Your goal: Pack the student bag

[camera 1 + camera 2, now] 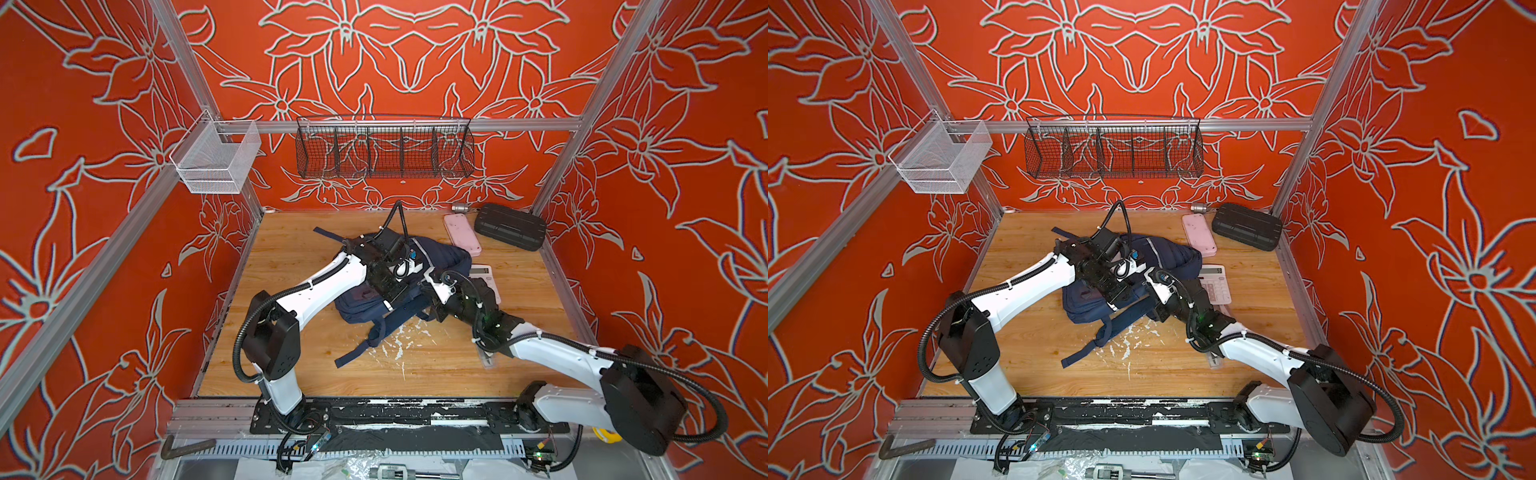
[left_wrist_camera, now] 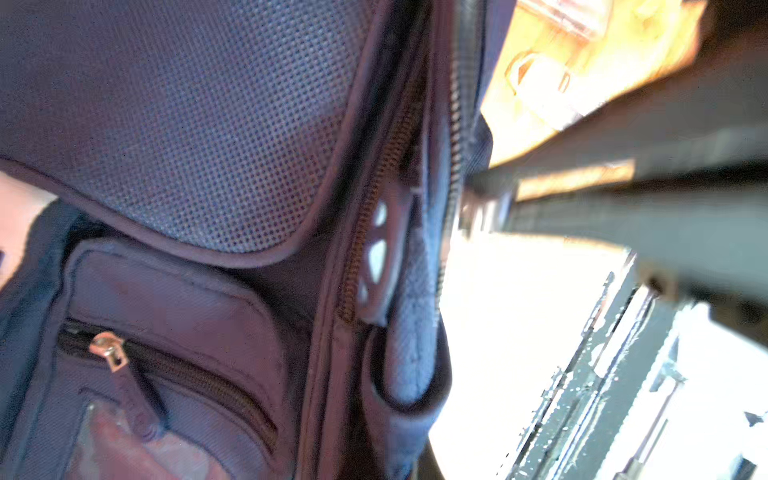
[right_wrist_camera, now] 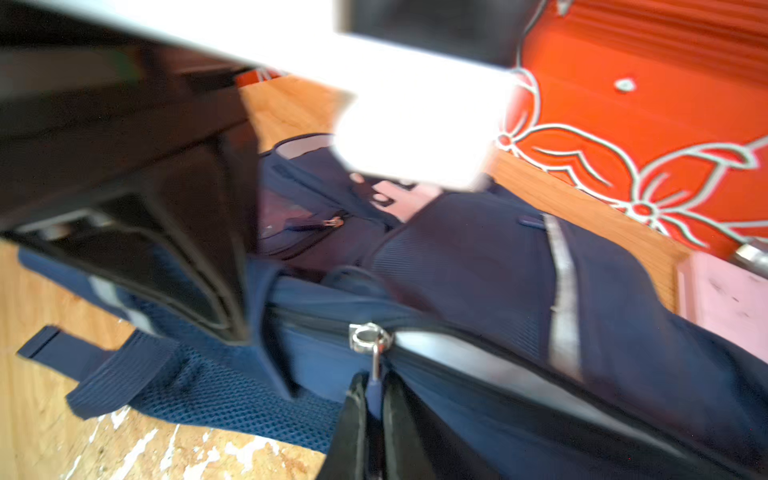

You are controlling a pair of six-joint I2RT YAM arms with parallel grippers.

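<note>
The fold goes toward the bag's end farthest from the calculator next. My left gripper draws it there and releases it, as my right gripper grips the zip's pull tab.
The student bag [image 1: 440, 253] [image 1: 1167, 255], a navy backpack with silver stripes, lies in the middle of the wooden table with its straps trailing toward the front. My left gripper [image 1: 391, 306] [image 1: 1115, 305] reaches over it from the left. It is shut on a fold of fabric at the bag's edge [image 3: 249, 332]. My right gripper [image 1: 427, 274] [image 3: 374, 419] comes in from the right. It is shut on the navy pull tab [image 3: 374, 392] hanging from the silver zip slider [image 3: 368, 337]. The left wrist view shows the bag's front pockets [image 2: 166, 374] close up, and my right gripper's dark fingers reach in from the right.
A pink case [image 1: 461, 232] and a black ribbed hard case [image 1: 510, 226] lie at the back right. A calculator [image 1: 482, 272] sits beside the bag, partly under my right arm. A white mesh basket [image 1: 216, 162] and a black wire basket [image 1: 384, 151] hang on the rail behind.
</note>
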